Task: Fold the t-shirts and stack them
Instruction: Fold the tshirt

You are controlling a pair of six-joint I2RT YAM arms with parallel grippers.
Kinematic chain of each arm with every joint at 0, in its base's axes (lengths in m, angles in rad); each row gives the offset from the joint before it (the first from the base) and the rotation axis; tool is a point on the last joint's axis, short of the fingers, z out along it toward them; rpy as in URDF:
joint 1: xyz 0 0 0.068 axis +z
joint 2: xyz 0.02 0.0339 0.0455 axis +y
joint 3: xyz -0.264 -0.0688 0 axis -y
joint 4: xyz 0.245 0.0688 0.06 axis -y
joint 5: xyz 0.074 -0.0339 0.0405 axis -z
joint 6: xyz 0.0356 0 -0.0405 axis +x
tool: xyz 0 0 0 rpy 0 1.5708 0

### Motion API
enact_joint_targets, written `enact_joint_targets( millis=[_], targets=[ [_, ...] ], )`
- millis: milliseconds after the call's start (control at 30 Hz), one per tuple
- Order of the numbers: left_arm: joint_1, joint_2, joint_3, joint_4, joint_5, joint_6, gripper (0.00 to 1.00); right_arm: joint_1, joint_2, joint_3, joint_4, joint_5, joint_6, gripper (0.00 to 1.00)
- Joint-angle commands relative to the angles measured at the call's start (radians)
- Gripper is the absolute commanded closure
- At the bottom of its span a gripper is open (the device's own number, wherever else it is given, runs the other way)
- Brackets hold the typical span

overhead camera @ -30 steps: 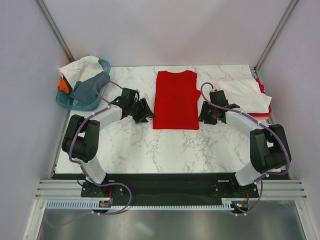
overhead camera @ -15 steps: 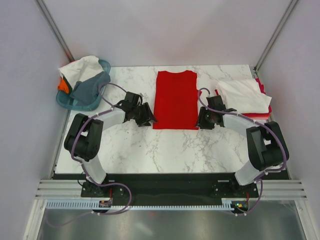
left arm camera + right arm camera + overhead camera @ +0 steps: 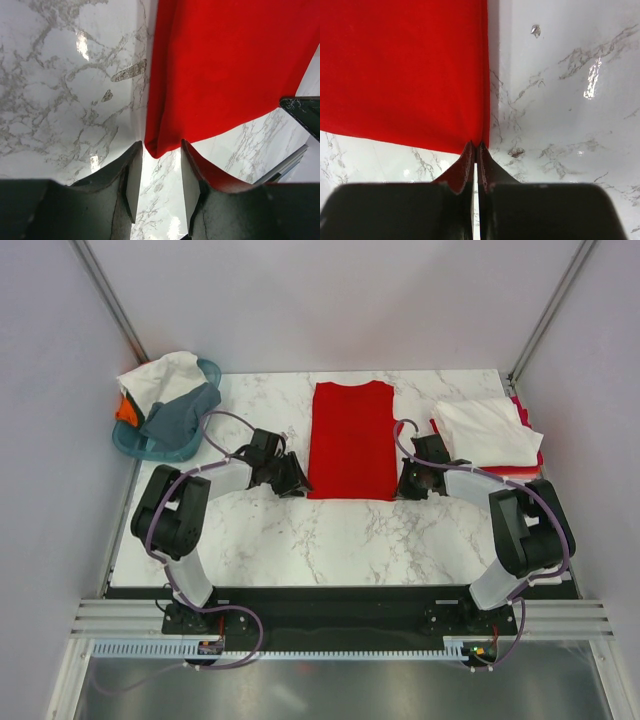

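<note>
The right gripper needs to lift the hem of the red t-shirt next, carry it outward and down onto the t-shirt's far end point(image 3: 381, 393) and let go, because that end is outward of the gripper.
A bright red t-shirt point(image 3: 350, 440) lies flat mid-table, folded into a long strip running front to back. My left gripper point(image 3: 298, 486) is at its near left corner. In the left wrist view the red t-shirt point(image 3: 225, 65) ends in a corner tip that sits between the open fingers of the left gripper point(image 3: 161, 146), not yet pinched. My right gripper point(image 3: 404, 488) is at the near right corner. In the right wrist view the right gripper point(image 3: 476, 146) is shut, pinching the hem of the red t-shirt point(image 3: 400, 70).
A teal basket point(image 3: 128, 443) at the far left holds a white t-shirt point(image 3: 160, 375), a grey one point(image 3: 182, 408) and an orange one point(image 3: 124, 410). At the far right a folded white t-shirt point(image 3: 490, 428) lies on a red one point(image 3: 531, 462). Marble table point(image 3: 330, 540) lies nearer me.
Both grippers came down to the red t-shirt's near corners. The right jaws closed on the hem. The left jaws narrowed around the other corner.
</note>
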State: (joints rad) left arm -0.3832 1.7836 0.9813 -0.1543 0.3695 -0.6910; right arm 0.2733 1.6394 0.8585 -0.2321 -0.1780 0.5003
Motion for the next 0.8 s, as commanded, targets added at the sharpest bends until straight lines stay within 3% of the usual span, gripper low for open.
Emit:
enact_joint_targets(
  millis=[0,200,400,433,767],
  targets=[
    [-0.006,0.017,-0.006,0.050,0.034,0.024,0.57,0.004,0.013,0.001,0.020,-0.012,-0.012,0.97],
    [-0.019,0.011,-0.020,0.053,0.037,0.021,0.64,0.004,0.007,-0.001,0.020,-0.009,-0.009,0.98],
    [-0.029,0.017,-0.032,0.062,0.040,0.013,0.83,0.006,-0.001,-0.001,0.019,-0.015,-0.008,0.99],
    [-0.031,0.014,-0.042,0.068,0.043,0.013,0.98,0.006,-0.003,-0.004,0.019,-0.018,-0.009,1.00],
    [-0.033,-0.199,-0.223,0.148,0.045,-0.024,0.98,0.004,-0.217,-0.093,0.001,-0.032,-0.002,1.00]
  ],
)
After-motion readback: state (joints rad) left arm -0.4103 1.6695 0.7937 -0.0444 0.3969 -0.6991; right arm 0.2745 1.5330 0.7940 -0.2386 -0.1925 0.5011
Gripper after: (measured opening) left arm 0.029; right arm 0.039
